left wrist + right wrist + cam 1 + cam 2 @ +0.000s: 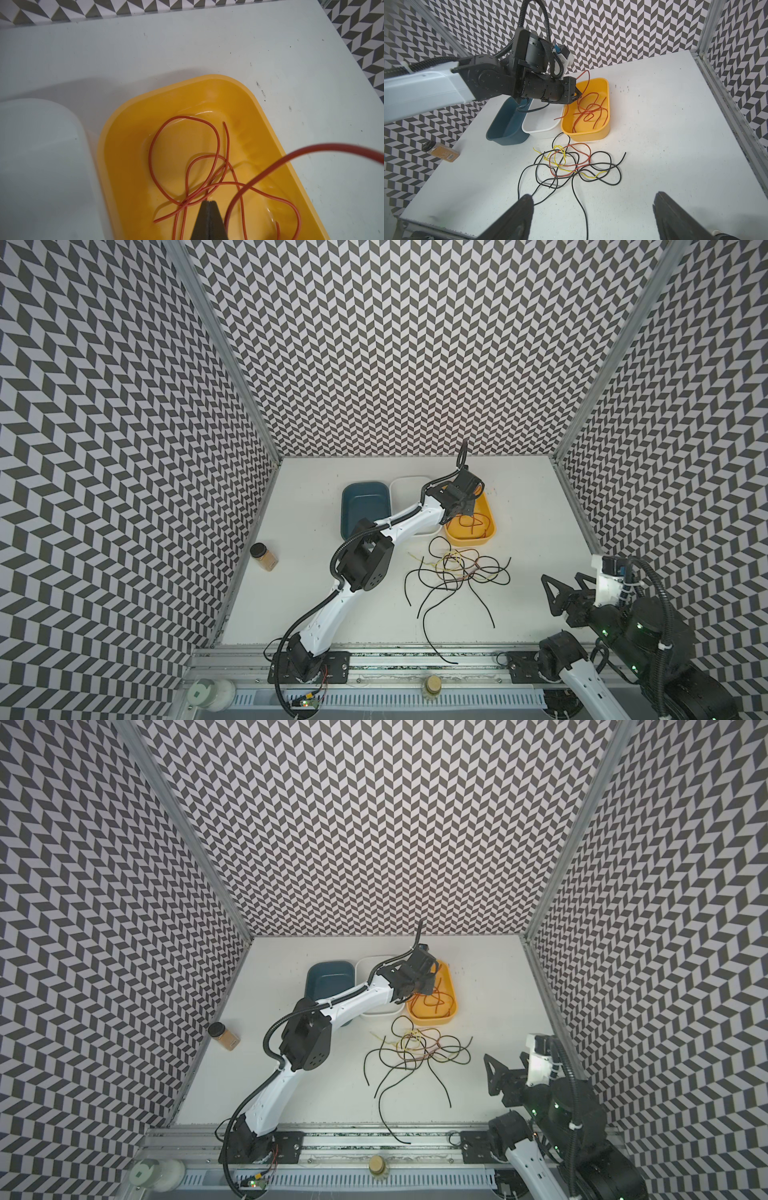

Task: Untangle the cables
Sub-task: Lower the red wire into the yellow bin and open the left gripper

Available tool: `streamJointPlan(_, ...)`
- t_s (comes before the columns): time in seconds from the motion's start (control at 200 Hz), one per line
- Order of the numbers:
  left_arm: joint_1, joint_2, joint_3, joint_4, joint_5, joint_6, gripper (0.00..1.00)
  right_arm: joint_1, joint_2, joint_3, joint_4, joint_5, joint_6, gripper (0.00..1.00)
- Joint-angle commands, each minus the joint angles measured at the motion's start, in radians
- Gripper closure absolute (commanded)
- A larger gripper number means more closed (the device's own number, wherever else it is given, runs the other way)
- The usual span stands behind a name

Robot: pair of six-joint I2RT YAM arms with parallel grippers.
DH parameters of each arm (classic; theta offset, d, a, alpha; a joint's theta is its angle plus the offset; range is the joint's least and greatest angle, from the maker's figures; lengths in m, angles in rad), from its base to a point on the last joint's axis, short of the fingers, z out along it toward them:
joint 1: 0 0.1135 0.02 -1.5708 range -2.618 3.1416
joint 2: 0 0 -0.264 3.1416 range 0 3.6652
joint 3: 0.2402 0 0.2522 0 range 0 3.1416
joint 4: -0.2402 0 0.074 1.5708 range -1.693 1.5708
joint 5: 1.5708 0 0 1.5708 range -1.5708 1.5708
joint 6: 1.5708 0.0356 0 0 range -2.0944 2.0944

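My left gripper moves down toward the orange-red cables coiled in the yellow tray next and releases the matching cable there, since those cables lie below it.
A tangle of black, pale yellow and orange-red cables (457,572) (419,1052) (571,164) lies on the white table in front of the yellow tray (490,531) (116,133) (591,135). More orange-red cables (151,149) (591,110) are coiled inside that tray. My left gripper (468,511) (209,201) (579,94) hangs over the tray, shut on an orange-red cable that loops up beside its fingers. My right gripper (561,576) (592,196) stands open at the right front, above the table and short of the tangle, with nothing between its fingers.
A blue tray (357,506) and a white tray (409,483) stand side by side left of the yellow one. A spice jar (264,556) stands near the left wall. One black cable end (440,651) trails over the front edge onto the rail.
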Motion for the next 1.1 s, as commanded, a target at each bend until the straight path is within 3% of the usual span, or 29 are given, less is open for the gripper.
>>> streamJointPlan(0.0,-0.002,0.031,0.078,-0.001,0.021,-0.099,1.00,0.007,-0.011,-0.008,0.040,0.003,0.003,0.10)
streamJointPlan(0.185,-0.015,0.043,0.229,-0.120,-0.031,-0.120,1.00,0.005,-0.011,-0.012,0.042,-0.001,0.002,0.10)
streamJointPlan(0.366,-0.024,0.018,0.243,-0.090,-0.054,-0.195,1.00,0.007,-0.005,-0.017,0.051,-0.002,0.000,0.10)
streamJointPlan(0.806,0.021,0.047,0.028,0.021,-0.106,-0.369,1.00,0.006,0.001,-0.020,0.051,-0.011,-0.003,0.10)
streamJointPlan(1.097,0.021,0.044,-0.041,0.024,-0.143,-0.367,1.00,0.006,0.005,-0.025,0.057,-0.014,-0.007,0.10)
